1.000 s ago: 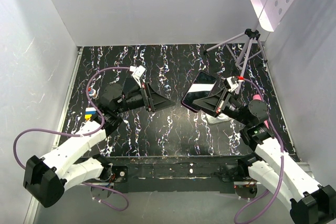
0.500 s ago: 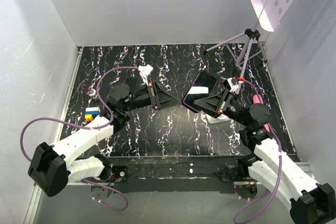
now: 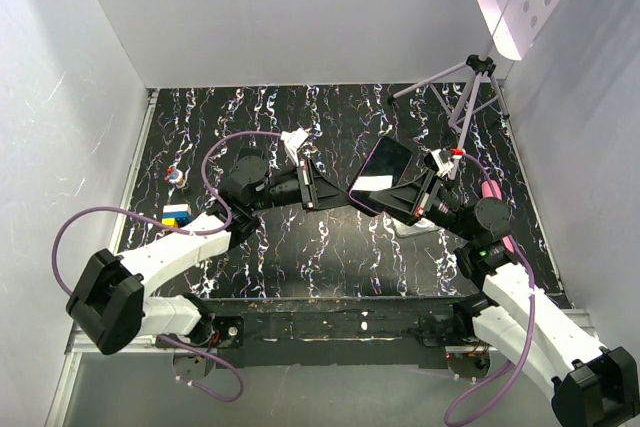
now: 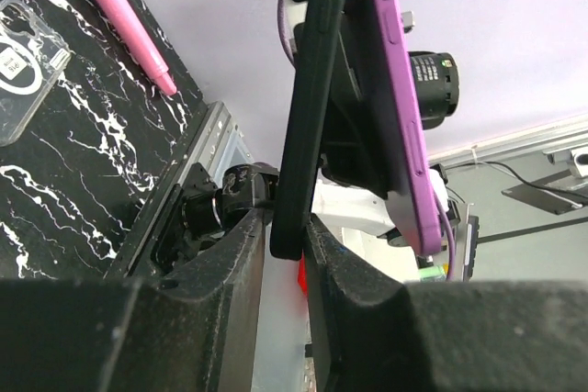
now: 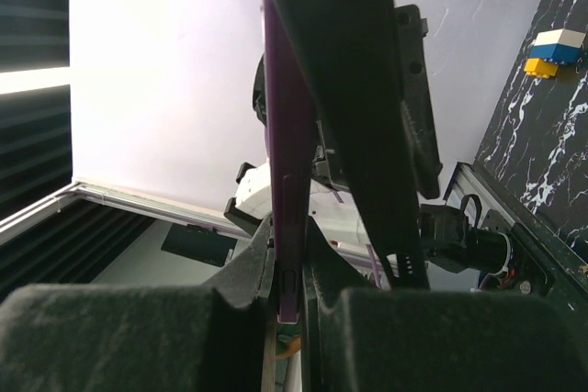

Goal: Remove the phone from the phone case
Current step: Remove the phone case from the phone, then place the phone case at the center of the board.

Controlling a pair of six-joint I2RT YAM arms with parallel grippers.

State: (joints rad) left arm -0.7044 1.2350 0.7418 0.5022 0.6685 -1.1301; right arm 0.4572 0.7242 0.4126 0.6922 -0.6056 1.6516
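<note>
The phone stands apart, so I will next lower my left gripper backward and release the black phone case on the bare tabletop beside the clear phone case.
The phone point(image 3: 385, 172) has a glossy black screen and a purple rim, and is held tilted above the table. My right gripper point(image 3: 402, 203) is shut on its near edge; in the right wrist view the purple edge point(image 5: 287, 181) sits between the fingers of my right gripper point(image 5: 287, 268). The black phone case point(image 5: 354, 89) stands apart from the phone there. In the left wrist view my left gripper point(image 4: 288, 231) is shut on the lower end of the case point(image 4: 308, 107), and the phone point(image 4: 397, 89) diverges from it. My left gripper point(image 3: 335, 195) meets the phone's left corner.
A pink flashlight point(image 4: 119, 16) and a clear phone case point(image 4: 23, 52) lie on the black marbled table to the right. A tripod point(image 3: 470, 87) stands at the back right. Toy bricks point(image 3: 176, 215) and a small figure point(image 3: 176, 176) sit at the left.
My left arm has moved right across the table until its fingers reached the held phone and case. My right arm has hardly moved.
</note>
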